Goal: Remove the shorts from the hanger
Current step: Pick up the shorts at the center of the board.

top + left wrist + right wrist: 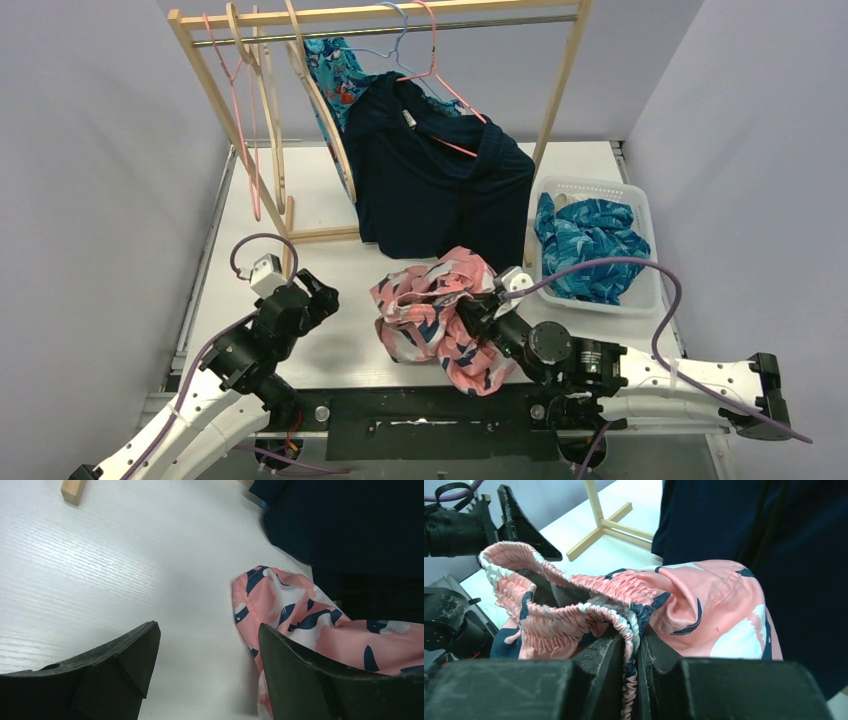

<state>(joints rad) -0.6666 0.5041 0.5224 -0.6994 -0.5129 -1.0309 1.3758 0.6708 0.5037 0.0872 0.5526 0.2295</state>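
I will move my right gripper down and to the left in the top view next, to let go of the waistband of the shark-print shorts. The tabletop below the gripper is bare on that side.
The pink-and-navy shark-print shorts (432, 310) hang bunched from my right gripper in front of the rack. My right gripper (472, 312) is shut on their elastic waistband (634, 630) and holds it up. My left gripper (322, 290) is open and empty above the table, left of these shorts (300, 615). The plain dark navy shorts (440, 180) hang from a pink hanger (432, 60) on the wooden rack (380, 14). Teal patterned shorts (335, 70) hang behind them. Blue wave-patterned shorts (590, 245) lie in the white basket (648, 215). The white shorts are out of view.
Empty pink and wooden hangers (250, 90) hang at the rack's left end. The rack's wooden foot (310, 236) stands between my left arm and the navy shorts. Grey walls close both sides.
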